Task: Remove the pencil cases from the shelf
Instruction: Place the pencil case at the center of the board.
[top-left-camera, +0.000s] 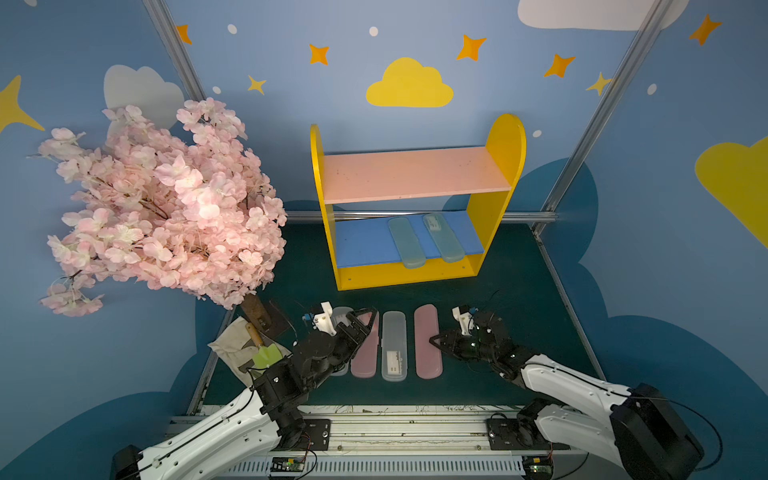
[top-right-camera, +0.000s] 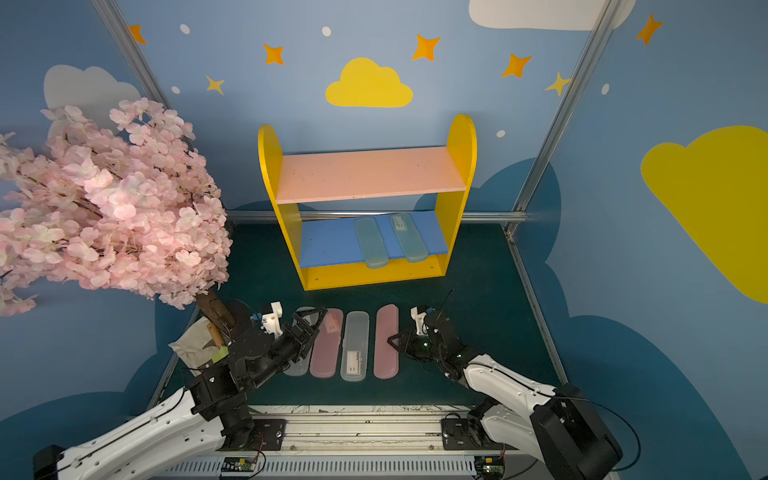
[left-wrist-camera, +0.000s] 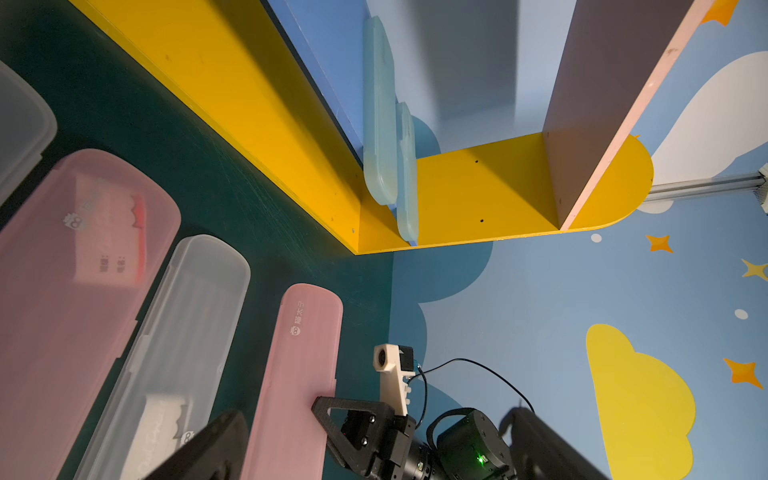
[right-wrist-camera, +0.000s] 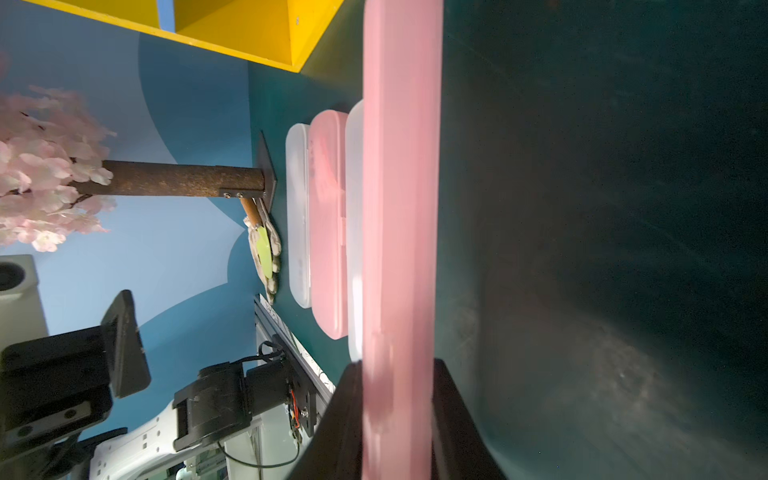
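Observation:
I should lower my right gripper to bare mat (top-left-camera: 411, 347) beside the clear case below it, shifting toward that case to narrow the gap, and release the pink case.
The shelf (top-left-camera: 415, 174) stands at the back of the mat. Two pale teal pencil cases (top-left-camera: 406, 242) (top-left-camera: 443, 237) lie side by side on its blue lower board; the pink upper board is bare. In front of it a row of cases lies on the mat: a clear case (top-left-camera: 341, 318), a pink case (top-left-camera: 368, 353), a clear case (top-left-camera: 394, 345) and a pink case (top-left-camera: 428, 340). My left gripper (top-left-camera: 362, 318) hovers open over the leftmost two. My right gripper (right-wrist-camera: 395, 374) is shut on the right-hand pink case (right-wrist-camera: 399, 187), gripping its long edge.
A pink blossom tree (top-left-camera: 166, 199) leans over the left side, its trunk on a base plate (top-left-camera: 272, 322). A glove with a green trowel (top-left-camera: 253, 351) lies beside it. An aluminium rail (top-left-camera: 374, 428) runs along the front edge; booth walls enclose the mat.

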